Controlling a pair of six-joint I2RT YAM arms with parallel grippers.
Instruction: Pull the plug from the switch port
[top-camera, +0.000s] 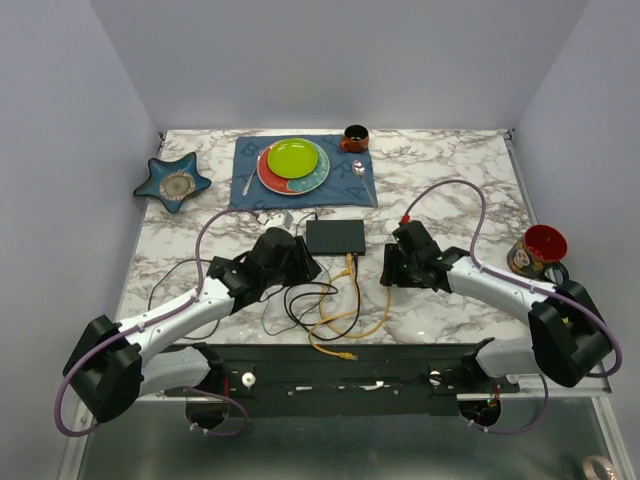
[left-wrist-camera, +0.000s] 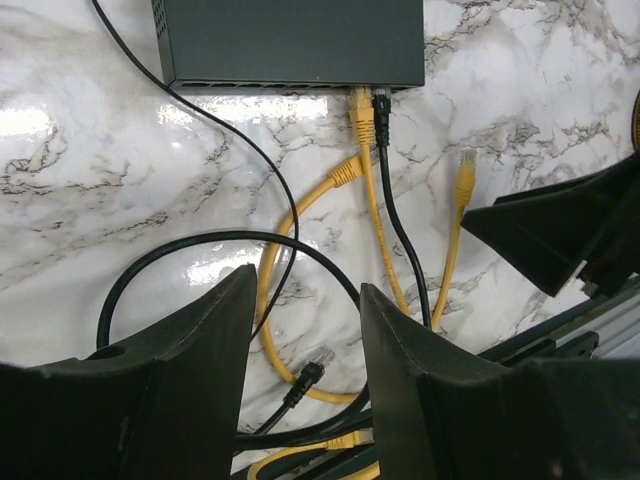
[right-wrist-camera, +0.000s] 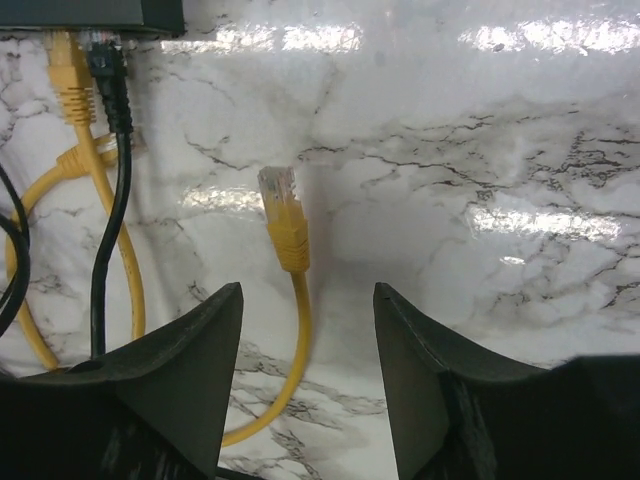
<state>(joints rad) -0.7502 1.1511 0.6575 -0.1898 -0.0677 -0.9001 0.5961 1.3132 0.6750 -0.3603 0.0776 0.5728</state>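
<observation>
My right gripper's open fingers will go down to the loose yellow plug, onto its yellow boot (right-wrist-camera: 290, 242), as they are on either side.
The flat black switch (top-camera: 335, 236) lies at mid table, its sockets on the near edge. A yellow plug (left-wrist-camera: 361, 105) and a black plug (left-wrist-camera: 381, 108) sit side by side in its ports, both also in the right wrist view: the yellow plug (right-wrist-camera: 65, 65) and the black plug (right-wrist-camera: 108, 65). My left gripper (left-wrist-camera: 308, 285) hovers open in front of the switch (left-wrist-camera: 290, 40), left of the plugs, over loose cables. My right gripper (right-wrist-camera: 308, 295) is open to the right of the switch, above a loose yellow plug (right-wrist-camera: 283, 220) lying on the marble. Neither holds anything.
Yellow and black cables (top-camera: 335, 315) coil on the marble between the arms. A black unplugged connector (left-wrist-camera: 303, 380) lies under the left fingers. Behind the switch sit a blue mat with a green plate (top-camera: 292, 157), a brown cup (top-camera: 354, 137) and a star dish (top-camera: 174, 183); a red mug (top-camera: 538, 250) stands at the right edge of the table.
</observation>
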